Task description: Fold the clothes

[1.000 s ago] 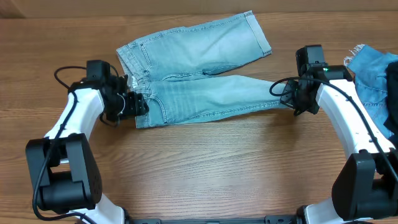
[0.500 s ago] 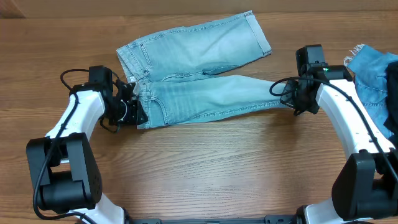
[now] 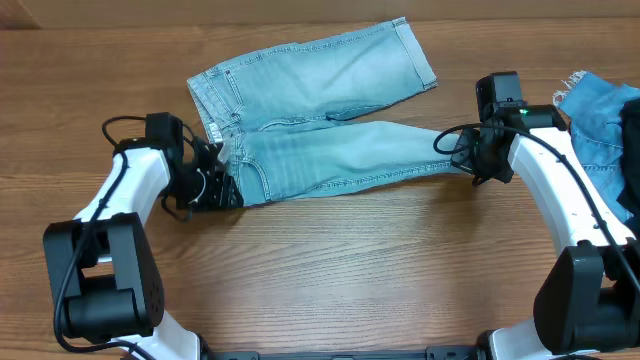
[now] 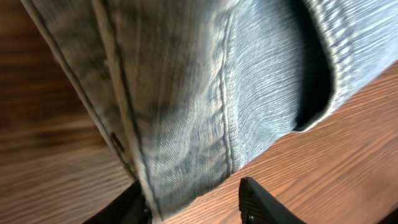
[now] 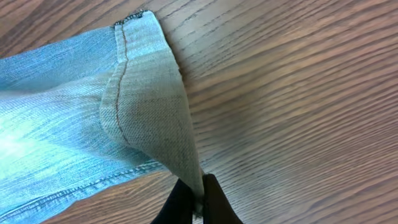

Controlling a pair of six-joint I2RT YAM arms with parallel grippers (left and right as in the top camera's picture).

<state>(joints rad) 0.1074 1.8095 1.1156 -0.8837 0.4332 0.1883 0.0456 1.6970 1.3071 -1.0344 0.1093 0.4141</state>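
The nearer leg is bunched narrow, so next I will swing my right gripper back over the bare tabletop in front of that leg and release the hem.
The pale light-blue jeans (image 3: 320, 150) lie flat on the table, waistband to the left and legs spread to the right. My left gripper (image 3: 212, 186) is at the front corner of the waistband. In the left wrist view its fingers (image 4: 196, 205) are apart, with the denim waistband edge (image 4: 180, 124) between them, against the left finger. My right gripper (image 3: 478, 166) is at the end of the nearer leg. In the right wrist view it (image 5: 198, 199) is shut on the leg's hem (image 5: 149, 106), which is lifted into a peak.
A medium-blue denim garment (image 3: 605, 125) with a frayed white edge lies at the far right, behind my right arm. The wooden table (image 3: 350, 260) runs bare between the two arms toward the front.
My left gripper has shifted slightly toward the front and right along the waistband corner. The right arm and the leg hem have not moved.
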